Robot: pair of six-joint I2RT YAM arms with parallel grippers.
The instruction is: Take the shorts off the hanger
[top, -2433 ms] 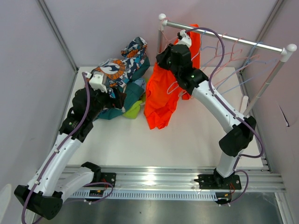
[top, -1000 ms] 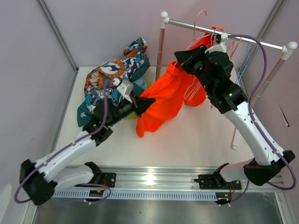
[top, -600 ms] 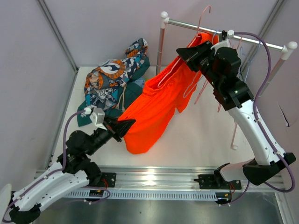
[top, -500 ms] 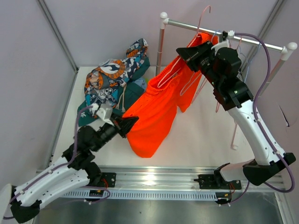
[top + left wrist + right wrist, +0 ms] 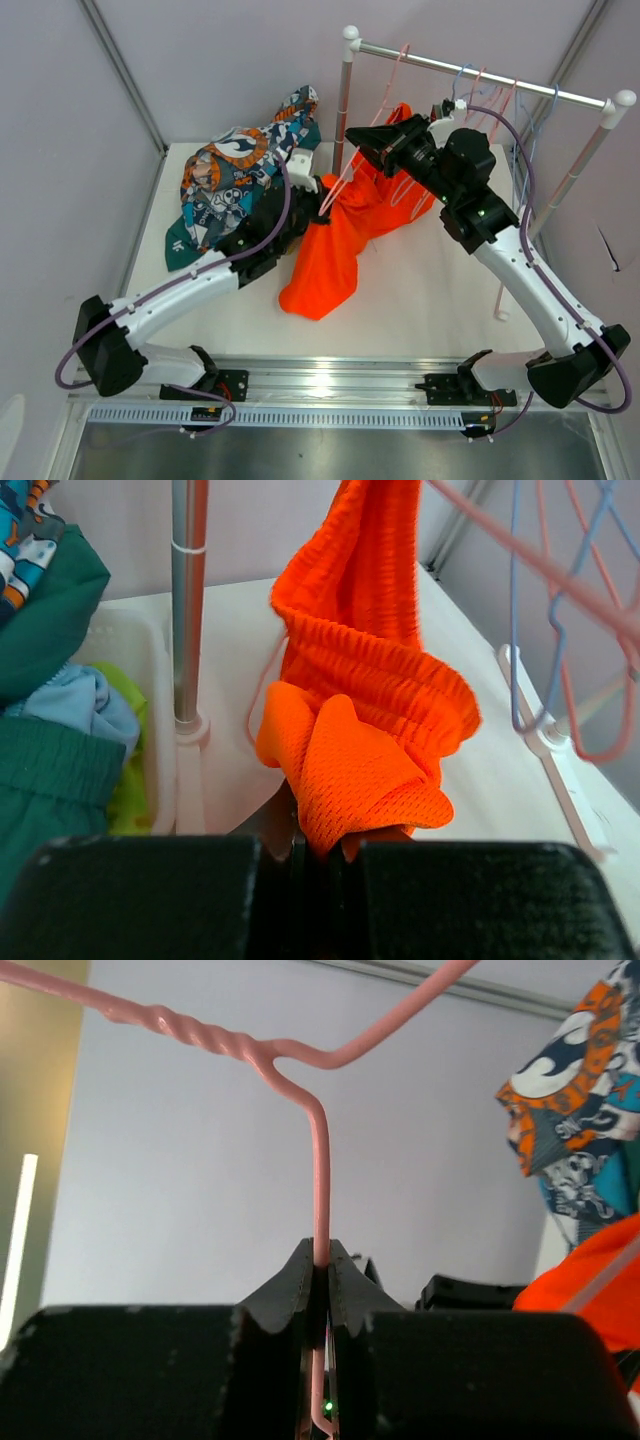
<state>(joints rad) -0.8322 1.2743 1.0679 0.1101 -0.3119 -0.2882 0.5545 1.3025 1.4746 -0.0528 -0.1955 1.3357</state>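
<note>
The bar point(image 5: 393, 54) already carries bare hangers, so I will move my right gripper outward. Then I will lower the pink hanger's hook onto it beside the post and let go.
The bright orange shorts point(image 5: 335, 250) hang bunched between my two grippers, the lower part trailing onto the white table point(image 5: 420, 300). My left gripper point(image 5: 322, 200) is shut on a fold of the orange mesh point(image 5: 365, 770), and the left wrist view shows its jaws point(image 5: 325, 852) pinching that fabric. My right gripper point(image 5: 352, 135) is above and just right of the left one. It is shut on the thin pink wire hanger point(image 5: 318, 1160), which stands up between its jaws point(image 5: 320, 1260). The hanger's hook point(image 5: 402, 55) rises near the rail. How the shorts sit on the hanger is hidden.
A heap of shorts lies at the back left, with the teal-white-orange print point(image 5: 235, 175) on top and dark teal point(image 5: 40, 770), light blue point(image 5: 85, 705) and lime green point(image 5: 130, 775) below. The rack's rail point(image 5: 520, 88) carries bare pink and blue hangers point(image 5: 505, 115). Its post point(image 5: 188, 600) stands beside the heap.
My left gripper has swung from near the front left back up toward the rack with the orange shorts. My right gripper with the hanger has moved left and lower, and the shorts have gone slack.
</note>
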